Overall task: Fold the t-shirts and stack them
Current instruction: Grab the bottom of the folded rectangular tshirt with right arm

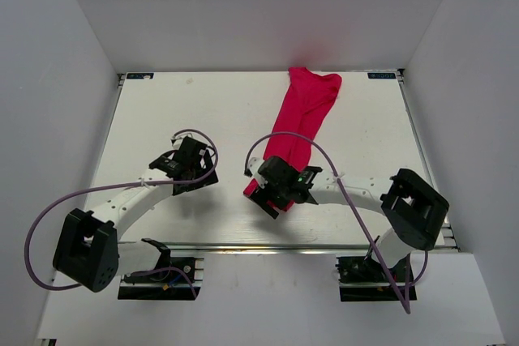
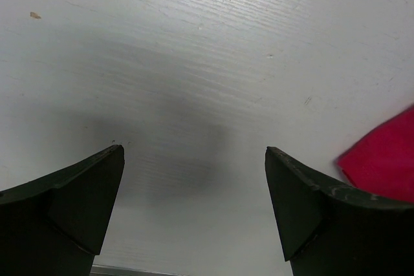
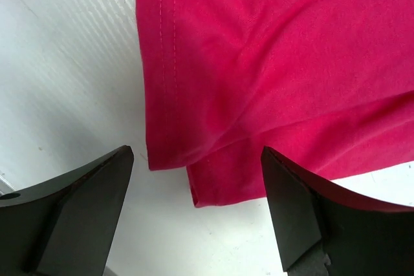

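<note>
The t-shirt's stitched hem corner (image 3: 178,152) already lies between my right gripper's open, empty fingers, so I should next move down there and close on the t-shirt's near end.
The crimson-pink t-shirt (image 1: 302,123) lies on the white table as a long narrow folded strip, running from the back edge toward the near middle. My right gripper (image 1: 266,198) hovers over its near end, jaws wide open and empty. In the right wrist view the gripper (image 3: 197,153) frames a stitched hem corner of the t-shirt (image 3: 259,82), which lies flat in two layers. My left gripper (image 1: 195,169) is open and empty over bare table left of the shirt. In the left wrist view the gripper (image 2: 194,153) sees only a corner of the t-shirt (image 2: 388,156) at the right edge.
The white table (image 1: 186,111) is boxed in by white walls on three sides. A metal rail (image 1: 268,245) runs along the near edge. Purple cables (image 1: 320,147) loop over both arms, one arching across the shirt.
</note>
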Robot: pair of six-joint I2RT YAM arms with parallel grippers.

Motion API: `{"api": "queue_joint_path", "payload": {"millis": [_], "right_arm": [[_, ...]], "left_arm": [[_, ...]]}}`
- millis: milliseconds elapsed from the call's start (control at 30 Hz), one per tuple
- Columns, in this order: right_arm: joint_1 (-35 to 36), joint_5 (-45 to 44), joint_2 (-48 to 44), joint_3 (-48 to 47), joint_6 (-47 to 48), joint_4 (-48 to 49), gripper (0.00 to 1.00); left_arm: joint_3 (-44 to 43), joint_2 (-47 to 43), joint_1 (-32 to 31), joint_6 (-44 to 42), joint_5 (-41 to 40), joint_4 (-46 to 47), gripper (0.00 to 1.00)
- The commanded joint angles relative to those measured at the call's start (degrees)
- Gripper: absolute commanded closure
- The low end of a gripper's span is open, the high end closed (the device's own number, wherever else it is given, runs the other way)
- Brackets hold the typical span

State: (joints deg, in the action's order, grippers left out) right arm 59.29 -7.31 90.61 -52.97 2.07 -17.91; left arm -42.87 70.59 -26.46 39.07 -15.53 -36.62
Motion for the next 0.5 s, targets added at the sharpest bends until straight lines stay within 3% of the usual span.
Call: {"api": "queue_joint_path", "payload": {"millis": [0,333,433,467], "right_arm": [[0.0,-2.2,0.1,1.1,1.4,5.9,0.15],[-0.5,-7.4,5.6,1.7,2.2,9.2,0.24],[-0.5,-7.5,6.3,2.3,0.8,7.7,0.35],[-0.6,-7.9,6.5,2.3,0.0,7.5,0.45]], "left_arm": [[1.2,-0.3,0.2,1.2,0.7,1.0,0.00],[1.8,0.9,0.2,1.2,0.1,0.5,0.00],[1.8,0.9,0.2,1.2,-0.5,0.5,0.00],[1.8,0.9,0.2,1.2,-0.5,0.5,0.00]]}}
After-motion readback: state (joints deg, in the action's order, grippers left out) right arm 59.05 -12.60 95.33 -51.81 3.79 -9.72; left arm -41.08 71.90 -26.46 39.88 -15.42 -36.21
